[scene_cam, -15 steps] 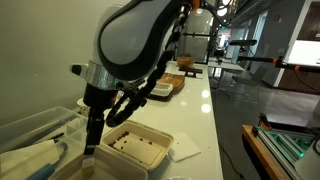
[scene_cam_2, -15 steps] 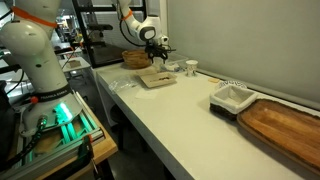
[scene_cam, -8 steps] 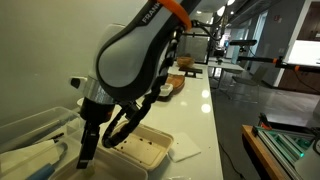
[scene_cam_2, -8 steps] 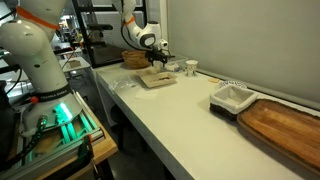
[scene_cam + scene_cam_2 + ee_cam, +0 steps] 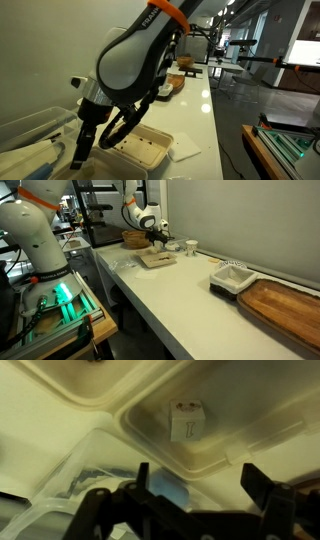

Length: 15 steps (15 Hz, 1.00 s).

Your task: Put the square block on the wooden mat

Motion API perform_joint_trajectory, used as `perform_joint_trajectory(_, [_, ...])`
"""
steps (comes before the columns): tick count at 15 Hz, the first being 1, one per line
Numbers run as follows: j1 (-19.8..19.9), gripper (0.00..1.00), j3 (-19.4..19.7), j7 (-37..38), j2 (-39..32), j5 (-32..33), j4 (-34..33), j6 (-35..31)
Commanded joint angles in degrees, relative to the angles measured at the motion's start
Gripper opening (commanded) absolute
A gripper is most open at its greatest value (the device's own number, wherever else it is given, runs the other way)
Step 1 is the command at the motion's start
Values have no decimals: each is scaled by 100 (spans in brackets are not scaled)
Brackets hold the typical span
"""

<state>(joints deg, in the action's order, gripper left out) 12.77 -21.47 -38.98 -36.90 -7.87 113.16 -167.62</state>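
The square block (image 5: 186, 422) is below and beyond my spread fingers in the wrist view, so my gripper should go over it next and lower the fingers astride it.
The square block (image 5: 186, 422) is a small pale cube lying in a compartment of a beige tray (image 5: 235, 445) in the wrist view. My gripper (image 5: 200, 480) is open and empty, its two dark fingers spread below the block in that view and apart from it. In an exterior view the gripper (image 5: 84, 150) hangs at the tray's (image 5: 140, 150) near-left edge; the block is visible there, just right of the fingertips. The wooden tray (image 5: 290, 305) lies far along the counter from the gripper (image 5: 157, 244) and beige tray (image 5: 157, 259).
A clear plastic container (image 5: 30, 135) sits right beside the gripper, with a blue item (image 5: 165, 490) inside it. A white paper (image 5: 185, 148) lies by the tray. A paper cup (image 5: 192, 248), a basket (image 5: 134, 238) and a white tray (image 5: 232, 277) stand on the counter.
My gripper has moved down and toward the clear container side of the beige tray. It stays open. The tray and other objects have not moved.
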Motion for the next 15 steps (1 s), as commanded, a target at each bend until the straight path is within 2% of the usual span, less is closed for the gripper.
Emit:
perform_joint_trajectory(1, [-38, 99, 6, 240, -104, 159, 71, -224])
perform_joint_trajectory(6, [-71, 100, -159, 638, 141, 80, 357, -226])
perform_joint_trajectory(15, [-245, 100, 295, 1240, -12, 563, 471, -536])
